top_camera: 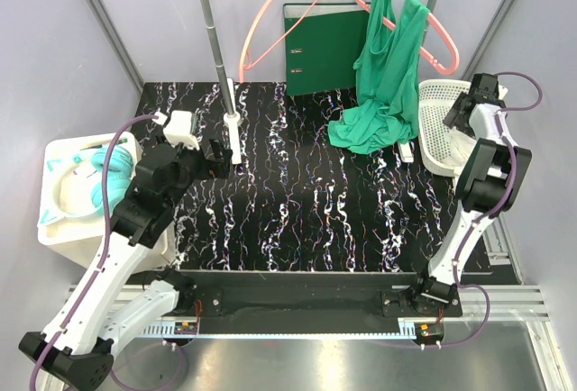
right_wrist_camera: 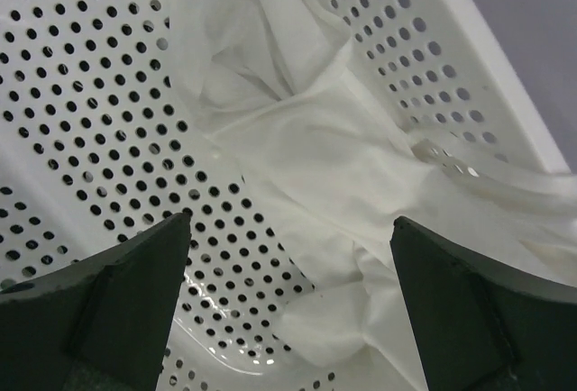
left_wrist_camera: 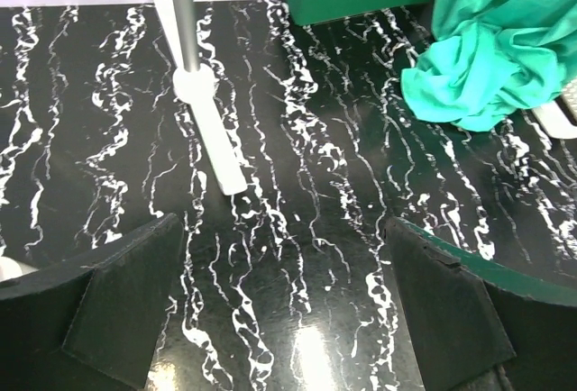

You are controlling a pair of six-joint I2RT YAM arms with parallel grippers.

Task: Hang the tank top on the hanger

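I will lower my right gripper onto the fold across the garment's middle [right_wrist_camera: 311, 139] and close it, because the white garment is crumpled in the basket below my open fingers.
The thin light-pink hanger [top_camera: 273, 32] hangs empty by its grey hook from the rail at the back. A crumpled white garment [right_wrist_camera: 306, 148] lies in the white perforated basket [top_camera: 435, 143] at the right. My right gripper [top_camera: 457, 113] is over this basket; in the right wrist view it [right_wrist_camera: 288, 310] is open, its jaws wide apart just above the white garment and touching nothing. My left gripper [top_camera: 216, 159] is open and empty, high over the black marbled table next to the rack's pole; the left wrist view shows it [left_wrist_camera: 288, 310] holding nothing.
A thicker salmon-pink hanger [top_camera: 431, 22] carries a green garment [top_camera: 386, 85] that drapes onto the table, also in the left wrist view [left_wrist_camera: 487, 58]. A green binder [top_camera: 325, 49] stands at the back. The rack pole [top_camera: 219, 58] has a white foot [left_wrist_camera: 212, 139]. A white bin [top_camera: 77, 195] with teal items sits at the left.
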